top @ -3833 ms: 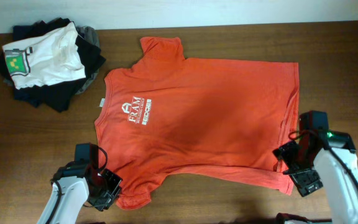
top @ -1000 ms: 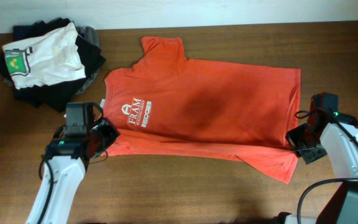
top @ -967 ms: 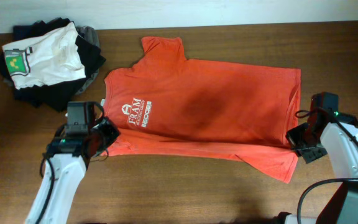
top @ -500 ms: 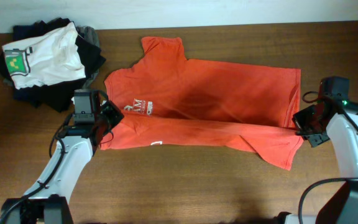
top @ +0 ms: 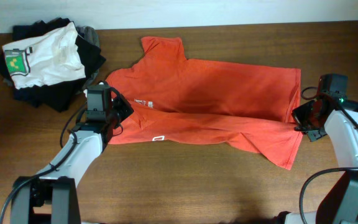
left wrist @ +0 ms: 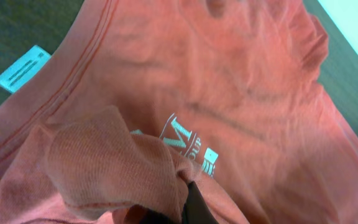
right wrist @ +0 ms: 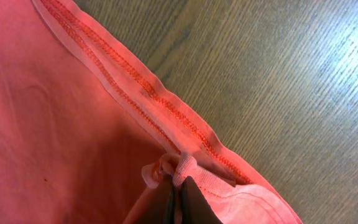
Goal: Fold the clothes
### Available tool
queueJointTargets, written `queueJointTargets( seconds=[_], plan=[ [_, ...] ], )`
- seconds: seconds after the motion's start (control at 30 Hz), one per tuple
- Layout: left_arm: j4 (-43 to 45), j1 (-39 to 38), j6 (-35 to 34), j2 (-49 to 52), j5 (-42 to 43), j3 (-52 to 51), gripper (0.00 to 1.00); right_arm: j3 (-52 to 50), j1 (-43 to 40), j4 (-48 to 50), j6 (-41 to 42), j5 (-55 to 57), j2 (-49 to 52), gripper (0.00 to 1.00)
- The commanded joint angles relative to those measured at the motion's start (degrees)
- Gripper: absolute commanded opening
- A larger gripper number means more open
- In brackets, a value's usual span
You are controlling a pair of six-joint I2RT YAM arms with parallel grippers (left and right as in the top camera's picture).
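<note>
I should next open my left gripper about where it is now and let go of the bunch, because the folded-over cloth already reaches the white lettering (left wrist: 185, 134).
The clothes (top: 229, 93), a red-orange T-shirt, lie spread across the table with the near edge lifted and folded back over the front. My left gripper (top: 112, 111) is shut on a bunch of fabric at the collar end of the folded edge. In the left wrist view that bunch (left wrist: 110, 162) hangs over the gripper (left wrist: 182, 200), below the white lettering (left wrist: 185, 134) and the neck tag (left wrist: 22, 68). My right gripper (top: 298, 119) is shut on the hem end. In the right wrist view the gripper (right wrist: 178, 186) pinches a small pleat beside the stitched hem (right wrist: 135, 87).
At the back left a white T-shirt (top: 42, 56) with a green print lies on a pile of black and grey garments (top: 58, 93). Bare wooden table (top: 185, 180) stretches along the near side and beyond the hem (right wrist: 278, 74).
Both grippers have carried the shirt's near edge toward the far side. The folded layer now covers most of the lettering, and the near sleeve no longer lies flat.
</note>
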Motion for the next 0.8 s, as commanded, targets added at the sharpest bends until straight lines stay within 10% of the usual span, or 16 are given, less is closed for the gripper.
queueJointTargets(
  seconds=[0.0, 0.2, 0.3, 0.43, 0.77],
  plan=[
    [2.3, 0.0, 0.7, 1.5, -0.6, 0.9, 0.01, 1.0, -0.3, 0.5, 0.0, 1.6, 0.1, 0.07],
    [6.5, 0.0, 0.7, 5.0, -0.6, 0.9, 0.02, 1.0, -0.3, 0.9, 0.0, 1.6, 0.1, 0.11],
    [8.0, 0.0, 0.7, 6.4, -0.6, 0.9, 0.43, 1.0, -0.3, 1.5, -2.3, 1.5, 0.1, 0.23],
    [8.9, 0.0, 6.1, 5.2, 0.3, 1.7, 0.99, 3.9, -0.3, -1.4, -11.2, 1.5, 0.1, 0.98],
    [-19.7, -0.1, 14.6, -9.0, 1.1, 4.9, 0.98, 15.6, 2.2, -22.0, -25.5, -11.5, 0.2, 0.99]
  ],
)
